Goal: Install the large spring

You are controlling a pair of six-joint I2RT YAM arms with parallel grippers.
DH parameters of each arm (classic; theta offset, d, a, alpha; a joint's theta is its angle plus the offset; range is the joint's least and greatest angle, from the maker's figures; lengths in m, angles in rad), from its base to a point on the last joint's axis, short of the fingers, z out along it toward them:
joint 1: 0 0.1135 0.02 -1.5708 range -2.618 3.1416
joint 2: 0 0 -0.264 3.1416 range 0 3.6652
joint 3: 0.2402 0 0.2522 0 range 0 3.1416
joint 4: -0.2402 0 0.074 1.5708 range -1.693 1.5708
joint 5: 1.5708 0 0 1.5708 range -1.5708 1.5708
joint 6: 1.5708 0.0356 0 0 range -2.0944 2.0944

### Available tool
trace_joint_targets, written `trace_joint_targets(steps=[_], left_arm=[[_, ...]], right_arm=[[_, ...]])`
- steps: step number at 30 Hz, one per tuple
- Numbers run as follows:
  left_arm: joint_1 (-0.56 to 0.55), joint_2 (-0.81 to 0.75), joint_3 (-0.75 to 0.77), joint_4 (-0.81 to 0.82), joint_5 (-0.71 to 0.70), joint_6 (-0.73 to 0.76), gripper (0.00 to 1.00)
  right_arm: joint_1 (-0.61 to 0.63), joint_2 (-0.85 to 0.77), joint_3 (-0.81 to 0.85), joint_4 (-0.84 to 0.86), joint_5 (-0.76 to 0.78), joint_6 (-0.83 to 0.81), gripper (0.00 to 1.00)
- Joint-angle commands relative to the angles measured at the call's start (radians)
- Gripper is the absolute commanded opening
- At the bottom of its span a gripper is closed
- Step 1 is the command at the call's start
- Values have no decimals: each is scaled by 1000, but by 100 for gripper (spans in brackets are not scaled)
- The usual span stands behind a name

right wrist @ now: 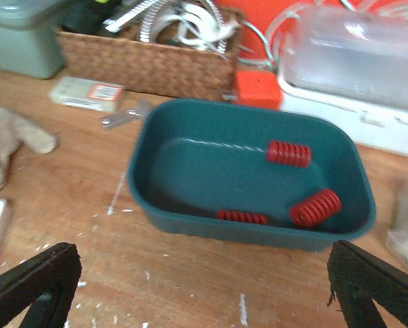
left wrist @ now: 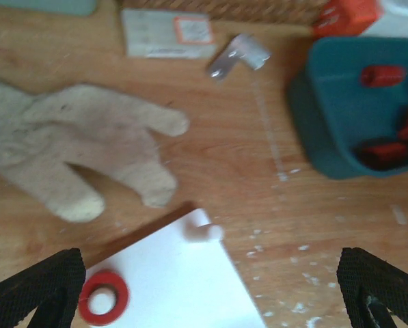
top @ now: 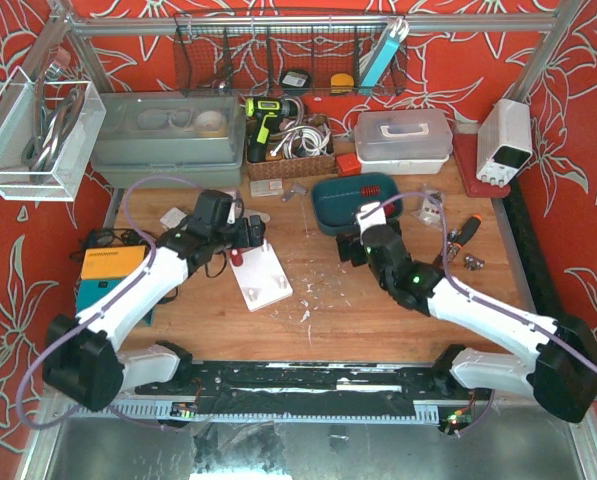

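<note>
The back spring [top: 370, 190] [right wrist: 289, 154] lies outward and below, lengthwise from finger to finger. I next need to reach my right gripper outward, turn it and lower its fingers astride the spring.
A teal tray [right wrist: 156, 198] holds three red springs: a large one [right wrist: 315, 207] at the right, a medium one [right wrist: 288, 153] at the back, a thin one [right wrist: 241, 217] at the front. The tray also shows in the top view [top: 328, 205]. A white board [top: 263, 277] with pegs lies at centre left; a red spring [left wrist: 104, 296] sits on one peg, another peg [left wrist: 205, 232] is bare. My left gripper [left wrist: 210, 301] is open and empty above the board. My right gripper [right wrist: 204, 287] is open and empty, just in front of the tray.
A beige glove [left wrist: 80, 150] lies behind the board. A wicker basket [right wrist: 142, 61], a clear plastic box [right wrist: 354, 55], a small carton [right wrist: 87, 93] and a metal bracket [left wrist: 239, 56] lie behind. An orange-and-teal device [top: 108, 270] sits at the left. A screwdriver [top: 463, 235] lies right.
</note>
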Motion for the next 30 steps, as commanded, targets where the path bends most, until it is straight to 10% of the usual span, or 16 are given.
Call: trace_joint_targets(steps=[1, 14, 30], left_arm=[[-7, -126, -126, 251, 149, -74, 100], [-144, -344, -409, 610, 44, -77, 100], [-156, -439, -541, 714, 32, -47, 100]], right_arm=[[-115, 77, 96, -174, -18, 182, 99], [-334, 454, 359, -140, -133, 377, 59], [-470, 833, 647, -161, -163, 807, 50]])
